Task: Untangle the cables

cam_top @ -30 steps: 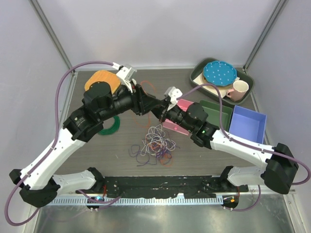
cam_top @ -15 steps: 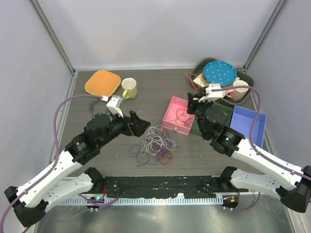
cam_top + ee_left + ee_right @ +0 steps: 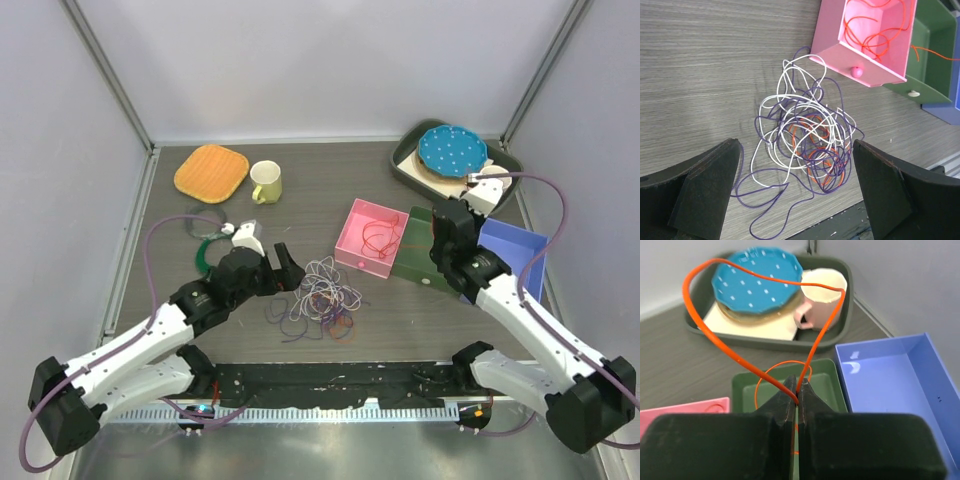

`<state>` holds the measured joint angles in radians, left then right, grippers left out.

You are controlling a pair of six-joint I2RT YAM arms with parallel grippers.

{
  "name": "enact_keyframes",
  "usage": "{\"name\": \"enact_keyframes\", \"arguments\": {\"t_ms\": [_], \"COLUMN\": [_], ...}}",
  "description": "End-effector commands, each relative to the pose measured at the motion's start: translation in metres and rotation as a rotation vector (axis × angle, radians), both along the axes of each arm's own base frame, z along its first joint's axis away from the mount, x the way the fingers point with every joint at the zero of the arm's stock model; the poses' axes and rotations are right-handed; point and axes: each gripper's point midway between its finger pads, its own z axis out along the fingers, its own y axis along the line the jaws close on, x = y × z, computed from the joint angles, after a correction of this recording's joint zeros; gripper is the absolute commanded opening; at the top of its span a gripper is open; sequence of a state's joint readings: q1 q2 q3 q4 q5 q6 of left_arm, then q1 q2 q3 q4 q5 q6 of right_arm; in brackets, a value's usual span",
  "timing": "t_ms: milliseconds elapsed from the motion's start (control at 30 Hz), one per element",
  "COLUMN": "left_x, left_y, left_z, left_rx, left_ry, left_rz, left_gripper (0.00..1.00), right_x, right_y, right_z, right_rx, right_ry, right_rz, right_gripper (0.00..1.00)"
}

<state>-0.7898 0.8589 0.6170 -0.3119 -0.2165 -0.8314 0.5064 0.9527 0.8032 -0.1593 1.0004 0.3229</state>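
I will move my right gripper to the left in the top view, over the pink bin (image 3: 352, 225) (image 3: 685, 411), and let go of the orange cable, since matching red-orange cables are there.
A tangle of thin cables (image 3: 320, 295) in purple, white and orange lies on the table's near middle. It also shows in the left wrist view (image 3: 805, 145). My left gripper (image 3: 288, 266) is open just left of the tangle, and in its wrist view (image 3: 794, 145) the jaws stand wide to either side of the pile, holding nothing. My right gripper (image 3: 446, 226) is shut on one orange cable (image 3: 756, 373), which loops up in front of its fingers (image 3: 798, 387) above the green bin (image 3: 820, 385). More red-orange cables (image 3: 875, 30) lie in the pink bin (image 3: 352, 225).
Green bin (image 3: 425, 262) and blue bin (image 3: 510, 262) stand right of the pink one. A dark tray (image 3: 408, 165) with a blue dotted plate (image 3: 452, 148) and pink mug (image 3: 822, 297) is back right. An orange pad (image 3: 211, 170), a yellow mug (image 3: 266, 182) and a dark-green wound ring (image 3: 203, 250) are left.
The left arm has swung down and back to the tangle's left side. The right gripper has moved right from the pink bin to above the green bin, carrying the orange cable.
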Motion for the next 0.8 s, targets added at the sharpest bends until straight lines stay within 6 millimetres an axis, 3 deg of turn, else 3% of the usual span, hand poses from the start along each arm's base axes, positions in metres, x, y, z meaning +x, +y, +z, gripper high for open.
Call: {"name": "enact_keyframes", "arguments": {"t_ms": [0, 100, 233, 400, 500, 600, 767], "left_x": [0.01, 0.01, 0.011, 0.01, 0.009, 0.007, 0.005], "left_y": [-0.009, -0.01, -0.012, -0.016, -0.022, -0.029, -0.033], "left_z": [0.012, -0.002, -0.014, -0.031, -0.041, -0.053, -0.068], "left_rx": [-0.043, -0.022, -0.004, 0.018, 0.009, 0.015, 0.035], "left_ry": [-0.014, 0.018, 0.05, 0.088, 0.113, 0.149, 0.2], "left_rz": [0.024, 0.028, 0.028, 0.019, 0.001, -0.023, -0.035], "left_gripper": [1.0, 1.0, 1.0, 1.0, 1.0, 1.0, 1.0], "right_x": [0.017, 0.028, 0.039, 0.052, 0.065, 0.08, 0.098], "right_y": [0.004, 0.024, 0.054, 0.062, 0.077, 0.097, 0.115], "right_z": [-0.027, -0.003, 0.05, 0.066, 0.062, 0.037, -0.026], "right_rx": [0.072, 0.119, 0.178, 0.161, 0.168, 0.194, 0.155], "right_ry": [0.029, -0.021, -0.128, -0.132, -0.12, -0.082, 0.028], "right_rz": [0.025, 0.137, 0.296, 0.322, 0.368, 0.426, 0.405], "right_gripper": [0.01, 0.01, 0.01, 0.01, 0.01, 0.01, 0.01]}}
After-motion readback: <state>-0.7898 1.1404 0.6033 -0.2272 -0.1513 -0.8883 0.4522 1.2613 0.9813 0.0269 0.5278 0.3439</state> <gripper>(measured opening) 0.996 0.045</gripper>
